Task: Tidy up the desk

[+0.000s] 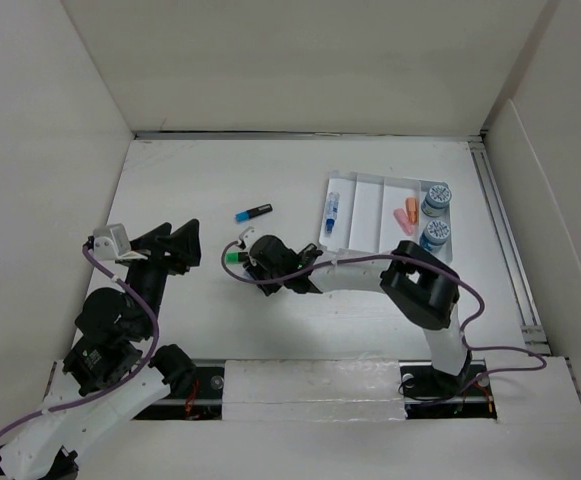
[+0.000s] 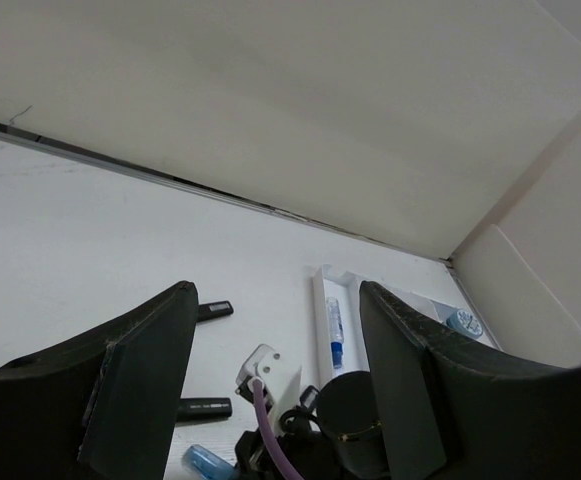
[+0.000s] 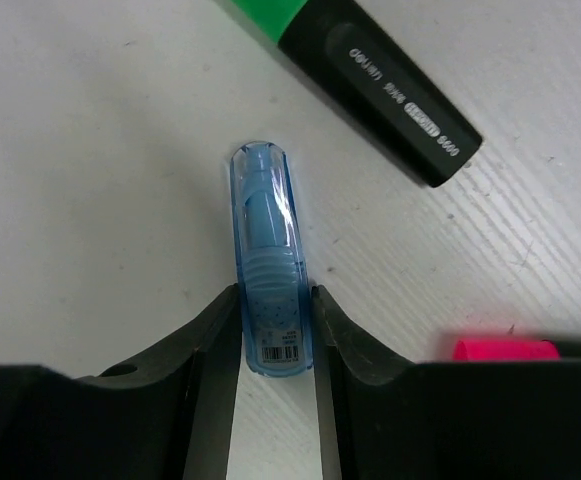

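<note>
The right gripper should next lift and carry the case onto the free bottom of the tray beside the pink piece, which lies to the gripper's right in the top view.
The white desk (image 1: 220, 180) carries loose stationery. My right gripper (image 3: 275, 292) is shut on a translucent blue plastic case (image 3: 268, 250) with a barcode label; the case lies on the desk with both fingers against its sides. In the top view the right gripper (image 1: 242, 255) is stretched left of centre. A green highlighter with a black body (image 3: 390, 80) lies just beyond it, and a pink cap (image 3: 505, 350) peeks out at the right. My left gripper (image 1: 175, 245) is open and empty, its jaws wide apart (image 2: 275, 300), facing the right gripper.
A blue marker (image 1: 253, 212) lies mid-desk. A white compartmented tray (image 1: 367, 205) at the right holds a blue pen (image 1: 331, 212), orange and pink pieces (image 1: 407, 214) and two blue-lidded jars (image 1: 436, 198). White panels wall the desk.
</note>
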